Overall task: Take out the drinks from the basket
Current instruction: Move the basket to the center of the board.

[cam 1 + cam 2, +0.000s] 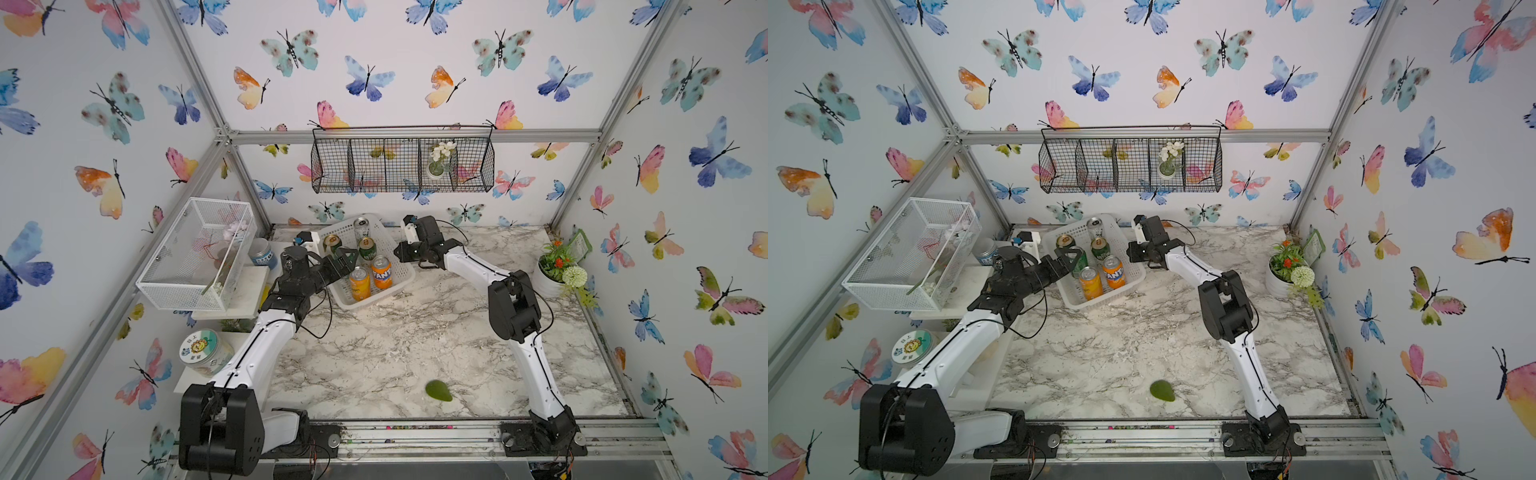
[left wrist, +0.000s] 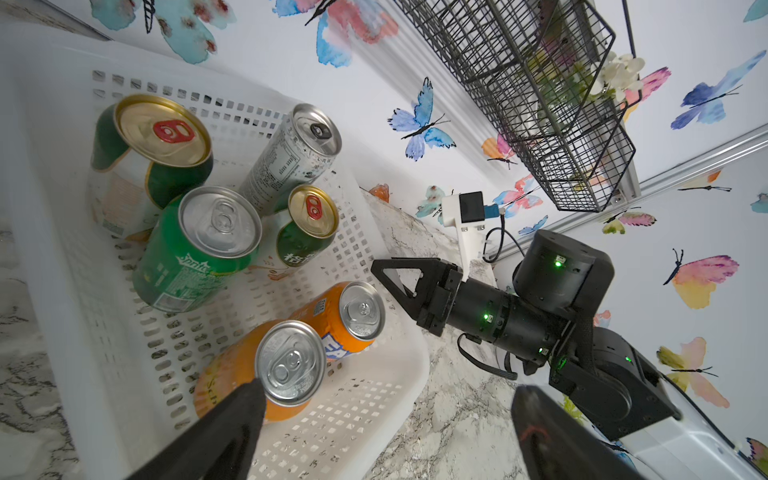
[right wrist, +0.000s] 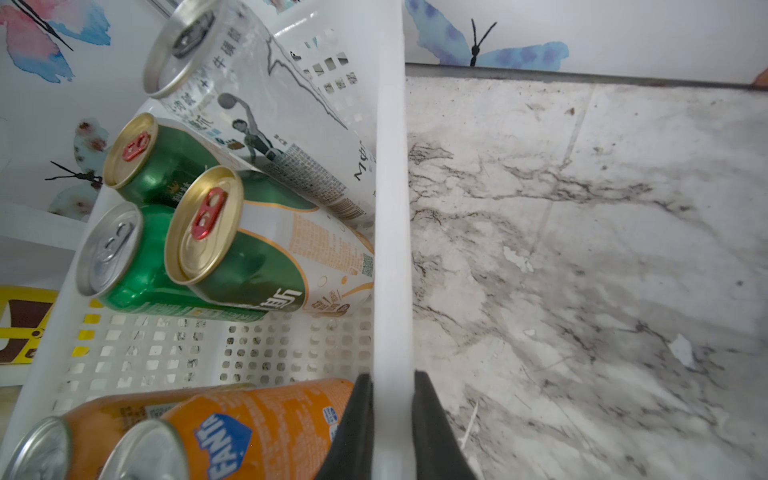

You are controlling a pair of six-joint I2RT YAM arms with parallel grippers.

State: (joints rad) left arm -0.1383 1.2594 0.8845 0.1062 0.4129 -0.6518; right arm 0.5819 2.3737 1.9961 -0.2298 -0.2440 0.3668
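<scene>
My right gripper drags back and toward the potted flowers over the open marble next, then releases the basket's rim. The basket stands crooked at the back, hence this move.
The white basket (image 1: 374, 301) (image 1: 1100, 302) stands at the back of the marble table and holds several drinks. A slim silver can (image 1: 361, 227), two dark green gold-topped cans (image 1: 331, 243) (image 1: 367, 248), a Fanta can (image 1: 381, 272) and a second orange can (image 1: 360, 283) show in it. The bright green can (image 2: 195, 253) is clear in the left wrist view. My left gripper (image 1: 347, 259) (image 2: 388, 399) hangs open over the basket's left side, one finger by the orange can (image 2: 286, 365). My right gripper (image 1: 399, 251) (image 3: 392, 382) is shut on the basket's right rim (image 3: 390, 208).
A white wire-mesh box (image 1: 195, 253) and a blue-lidded jar (image 1: 262, 252) sit on shelves at the left. A black wire wall basket (image 1: 403, 164) hangs above. Potted flowers (image 1: 559, 270) stand at the right edge, and a green avocado-like object (image 1: 438, 390) lies near the front.
</scene>
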